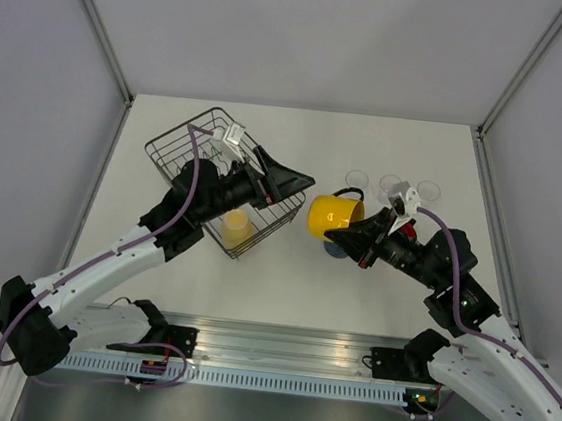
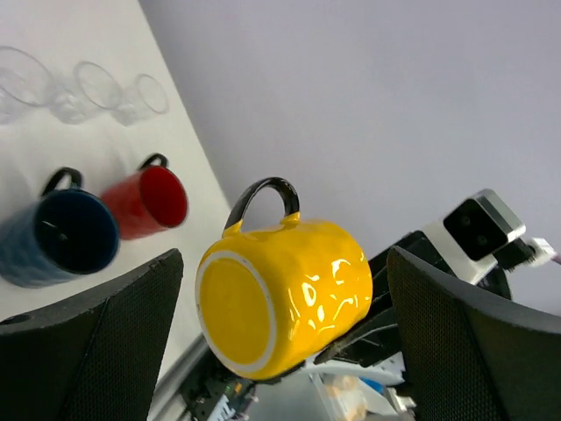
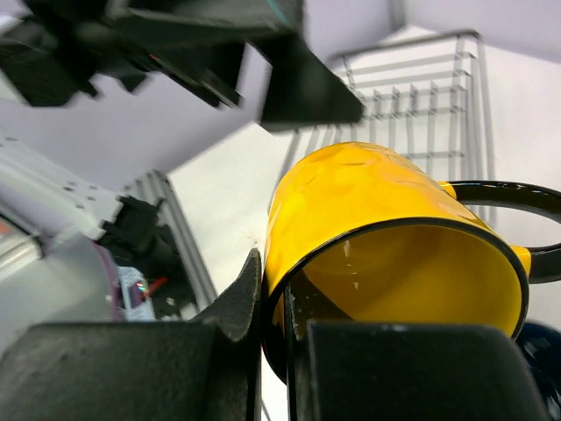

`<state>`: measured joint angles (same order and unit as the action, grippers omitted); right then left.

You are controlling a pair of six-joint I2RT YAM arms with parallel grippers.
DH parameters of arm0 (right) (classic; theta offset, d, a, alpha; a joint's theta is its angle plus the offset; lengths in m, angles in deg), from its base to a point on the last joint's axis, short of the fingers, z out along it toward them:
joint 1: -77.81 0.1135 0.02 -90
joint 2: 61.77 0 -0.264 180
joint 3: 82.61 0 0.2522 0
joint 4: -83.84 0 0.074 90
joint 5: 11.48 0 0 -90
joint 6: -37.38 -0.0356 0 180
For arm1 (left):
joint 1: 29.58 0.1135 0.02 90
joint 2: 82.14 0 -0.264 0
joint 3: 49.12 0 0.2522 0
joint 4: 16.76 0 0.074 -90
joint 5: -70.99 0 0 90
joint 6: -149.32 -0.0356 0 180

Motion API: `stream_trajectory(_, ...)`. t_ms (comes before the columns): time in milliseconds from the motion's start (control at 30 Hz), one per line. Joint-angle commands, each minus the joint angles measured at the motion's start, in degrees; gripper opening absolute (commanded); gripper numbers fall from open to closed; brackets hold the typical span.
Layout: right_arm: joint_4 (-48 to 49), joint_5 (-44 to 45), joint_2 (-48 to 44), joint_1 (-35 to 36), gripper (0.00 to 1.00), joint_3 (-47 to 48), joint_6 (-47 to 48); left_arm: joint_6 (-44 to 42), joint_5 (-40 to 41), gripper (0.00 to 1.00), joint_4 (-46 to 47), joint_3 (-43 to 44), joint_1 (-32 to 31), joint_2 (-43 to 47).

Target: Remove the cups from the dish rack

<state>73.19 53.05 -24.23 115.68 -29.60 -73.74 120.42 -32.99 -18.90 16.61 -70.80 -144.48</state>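
Observation:
Next, my right gripper will swing right in the top view, tip the sideways orange-yellow mug upright, lower and release it, since clear tabletop lies to the right of the red mug [image 2: 145, 202].
My right gripper [image 1: 356, 236] is shut on the rim of the orange-yellow mug [image 1: 333, 216] and holds it on its side above the table, one finger inside and one outside [image 3: 241, 303]. The mug [image 3: 368, 210] fills the right wrist view. My left gripper [image 1: 286, 185] is open and empty at the right end of the dish rack [image 1: 182, 150], its fingers [image 2: 96, 342] facing the mug [image 2: 289, 298]. A pale cream-yellow mug [image 1: 236, 228] sits in the rack. The dark blue mug [image 2: 61, 237], red mug [image 2: 145, 202] and three clear tumblers [image 2: 96, 88] stand on the table.
The tumblers [image 1: 392, 185] line up at the far right of the table. The blue mug [image 1: 337, 249] lies just under the held mug, and the red mug [image 1: 407, 229] is mostly hidden by the right wrist. Grey walls enclose the table. The rack [image 3: 421, 96] shows behind the mug.

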Motion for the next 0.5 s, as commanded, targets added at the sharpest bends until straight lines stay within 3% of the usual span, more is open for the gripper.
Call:
stream_trajectory(0, -10.5, 10.6, -1.4, 0.0, 0.00, 6.6, 7.8, -8.3, 10.2, 1.00, -8.8, 3.2, 0.1, 2.3)
stream_trajectory(167, -23.6, 19.7, 1.0, -0.1, 0.01, 13.4, 11.8, -12.9, 13.3, 1.00, -14.4, 4.5, 0.1, 4.7)
stream_trajectory(300, -37.7, 33.4, 7.3, 0.0, 0.00, 19.7, 13.6, -19.9, 12.8, 1.00, -19.8, 6.7, 0.1, 5.8)
stream_trajectory(467, -46.3, 53.0, 13.7, -0.2, 0.00, 25.4, 13.3, -25.3, 13.4, 1.00, -28.4, 7.9, 0.1, 8.5)
